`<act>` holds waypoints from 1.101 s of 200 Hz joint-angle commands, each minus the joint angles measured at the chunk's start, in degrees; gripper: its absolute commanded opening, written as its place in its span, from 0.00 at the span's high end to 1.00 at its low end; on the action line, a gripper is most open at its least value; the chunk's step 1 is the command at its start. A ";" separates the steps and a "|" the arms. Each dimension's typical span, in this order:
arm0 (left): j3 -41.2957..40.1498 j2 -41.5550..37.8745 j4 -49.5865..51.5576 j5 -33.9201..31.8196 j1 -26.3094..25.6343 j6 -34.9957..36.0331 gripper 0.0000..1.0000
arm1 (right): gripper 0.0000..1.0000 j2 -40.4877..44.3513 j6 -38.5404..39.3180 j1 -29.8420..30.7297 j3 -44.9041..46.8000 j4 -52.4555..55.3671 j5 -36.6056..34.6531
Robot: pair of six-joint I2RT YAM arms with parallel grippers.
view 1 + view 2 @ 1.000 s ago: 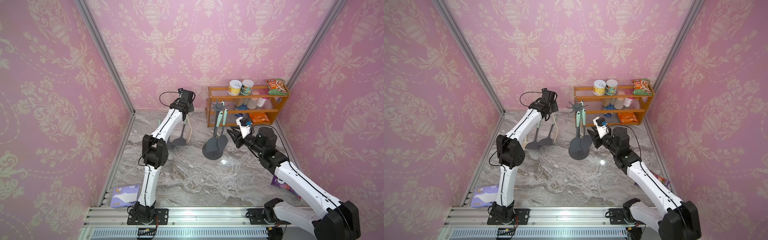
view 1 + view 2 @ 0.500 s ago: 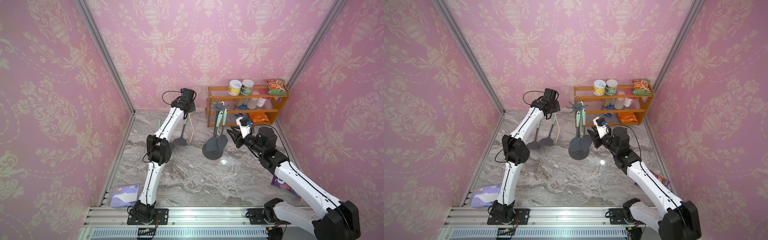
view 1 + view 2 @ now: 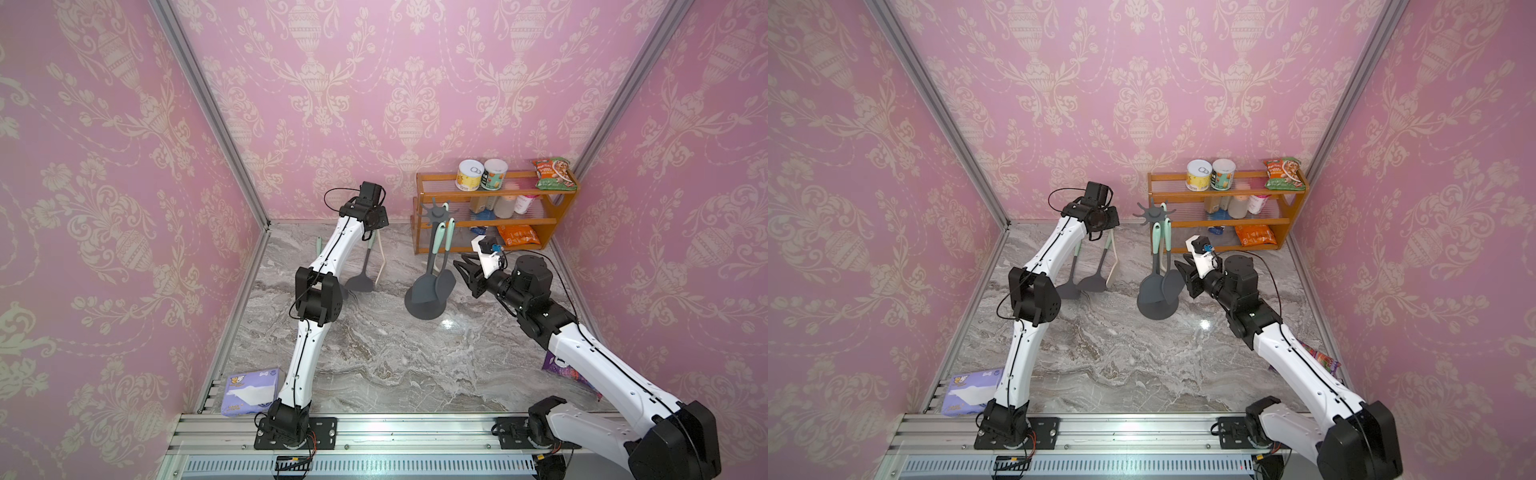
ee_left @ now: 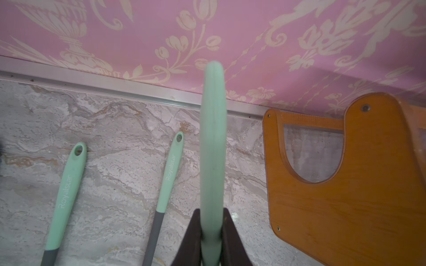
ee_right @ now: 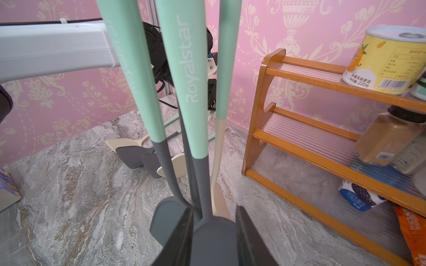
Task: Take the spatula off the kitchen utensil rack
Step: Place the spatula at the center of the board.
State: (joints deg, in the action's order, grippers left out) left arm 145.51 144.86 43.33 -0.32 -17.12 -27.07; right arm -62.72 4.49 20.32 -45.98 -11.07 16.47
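Observation:
The mint handle point(image 4: 213, 138) is still above the table, so my left gripper will move down next toward the bare marble beside the grey spatulas and let go of the handle there.
The dark grey kitchen utensil rack point(image 3: 426, 309) stands mid-table in both top views, its hook crown point(image 3: 1152, 212) on top. Several mint-handled utensils hang from it. One is a grey spatula point(image 5: 214, 239), also seen in a top view as the spatula point(image 3: 444, 284). My right gripper point(image 5: 215, 208) is shut on its blade, one finger on each edge. My left gripper point(image 4: 211, 210) is at the back, left of the rack. It is shut on the mint handle point(image 4: 213, 138) of a cream-headed utensil point(image 3: 380, 266) that hangs down to the table.
Two grey spatulas point(image 3: 1067, 289) point(image 3: 1092, 284) lie on the marble under the left arm. The orange two-tier shelf point(image 3: 490, 224) with cans and packets stands right behind the rack. A tissue pack point(image 3: 249, 390) lies front left and a snack packet point(image 3: 565, 370) under the right arm.
The left arm has come down a little with its utensil. The right arm and the rack have not moved.

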 commanded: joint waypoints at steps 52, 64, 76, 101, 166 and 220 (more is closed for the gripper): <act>-2.52 5.12 2.88 4.65 0.16 -0.70 0.97 | 0.66 1.81 0.08 -0.29 0.91 0.70 -1.35; -2.43 5.60 2.19 4.61 0.16 -0.79 0.97 | 0.66 1.88 0.08 -0.29 1.06 0.61 -1.34; -2.43 6.02 1.38 4.71 0.16 -1.14 0.98 | 0.65 1.90 -0.05 -0.32 1.20 0.48 -1.35; -2.02 7.04 -0.72 4.67 0.32 -1.99 0.97 | 0.65 2.05 -0.19 -0.28 1.39 0.78 -1.44; 2.57 10.79 -5.22 6.55 2.06 -3.52 0.88 | 0.65 3.47 -0.01 -0.28 1.07 2.95 -2.27; 1.63 9.98 -9.37 8.23 2.27 -4.32 0.67 | 0.65 3.83 -0.44 -0.28 0.80 3.94 -2.33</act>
State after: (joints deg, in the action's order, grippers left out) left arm 146.34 155.17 37.52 5.85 -15.09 -29.93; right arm -60.47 4.47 20.32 -45.34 -8.03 14.94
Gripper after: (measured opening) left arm 0.256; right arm 0.352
